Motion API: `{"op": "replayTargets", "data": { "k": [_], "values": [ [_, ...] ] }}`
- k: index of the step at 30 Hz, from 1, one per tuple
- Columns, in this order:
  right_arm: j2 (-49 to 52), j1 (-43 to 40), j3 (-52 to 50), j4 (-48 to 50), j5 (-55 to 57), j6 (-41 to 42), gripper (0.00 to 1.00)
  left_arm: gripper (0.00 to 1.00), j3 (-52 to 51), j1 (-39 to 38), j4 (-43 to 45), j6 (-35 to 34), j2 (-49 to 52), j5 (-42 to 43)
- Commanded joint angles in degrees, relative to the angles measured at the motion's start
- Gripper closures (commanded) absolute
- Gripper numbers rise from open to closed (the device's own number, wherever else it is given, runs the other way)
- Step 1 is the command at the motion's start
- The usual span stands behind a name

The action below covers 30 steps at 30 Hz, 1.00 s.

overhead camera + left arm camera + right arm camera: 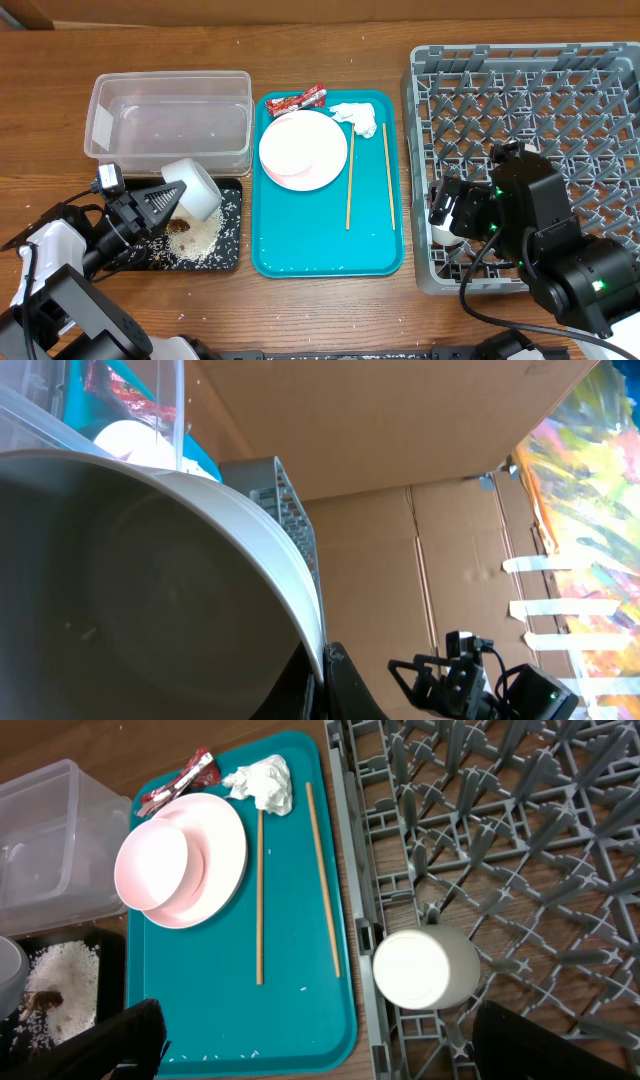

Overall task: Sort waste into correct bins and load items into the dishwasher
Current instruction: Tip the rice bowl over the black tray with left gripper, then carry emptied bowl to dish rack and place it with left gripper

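Note:
The rack's wires beyond the cup (pixel 464 136) stand right of my left gripper in the overhead view, so next my left gripper should carry the bowl (pixel 192 188) across the teal tray onto them.
My left gripper (pixel 165 200) is shut on the rim of the grey bowl (pixel 192 188), which is tipped on its side over the black tray (pixel 228 205). The bowl fills the lower left of the left wrist view (pixel 130 590). Rice (pixel 200 240) and a brown scrap (pixel 180 227) lie in that tray. My right gripper (pixel 447 212) is open above the small white cup (pixel 425 968), which sits in the front left corner of the grey dish rack (pixel 530 110). A pink bowl stacked on a pink plate (pixel 303 150), two chopsticks (pixel 350 175), a red wrapper (pixel 297 99) and a white tissue (pixel 357 117) lie on the teal tray (pixel 320 250).
The clear tub (pixel 170 120) stands behind the black tray and holds nothing I can see. A few rice grains lie along the teal tray's front edge (pixel 200 1055). The rack's pegs rise around the cup.

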Motion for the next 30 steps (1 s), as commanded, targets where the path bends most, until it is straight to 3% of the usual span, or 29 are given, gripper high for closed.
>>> {"op": "replayTargets", "data": {
  "k": [1,3,6,9,13,19,24,26,27,30],
  "values": [
    [-0.24,-0.15,0.28,0.35,-0.07,-0.15,0.0,0.96,-0.17,0.35,-0.22,0.81,0.09,2.01],
    [-0.24,-0.15,0.28,0.35,-0.07,-0.15,0.0,0.96,-0.17,0.35,2.75,2.89,0.09,-0.68],
    [-0.24,-0.15,0.28,0.44,-0.09,-0.15,0.0,0.96,-0.17,0.33,5.46,-6.36,0.09,-7.61],
    [-0.24,-0.15,0.28,0.5,-0.09,-0.15,0.0,0.96,-0.13,-0.55,-3.21,2.69,-0.33,-3.13],
    [-0.24,-0.15,0.28,0.61,-0.07,-0.15,0.0,0.96,2.27,-2.99,-11.41,11.69,-1.62,-5.44],
    [-0.26,-0.15,0.28,1.53,-0.31,1.57,0.0,0.96,12.33,-11.82,-17.33,11.58,-4.04,-8.74],
    [-0.26,-0.15,0.31,3.58,-2.67,1.55,0.0,0.96,19.98,-22.6,-16.22,5.55,-4.5,-8.66],
    [-0.44,-0.17,0.39,3.58,-0.96,1.55,0.0,0.96,22.1,-28.55,-10.95,0.13,-4.5,-8.85],
    [-0.68,-0.17,0.52,3.76,0.26,1.55,0.0,0.96,22.45,-31.19,-7.19,-3.98,-4.5,-8.98],
    [-2.14,-0.17,2.27,4.04,1.22,1.53,0.0,0.96,22.45,-41.72,14.12,-26.53,-4.42,-15.39]
  ]
}}
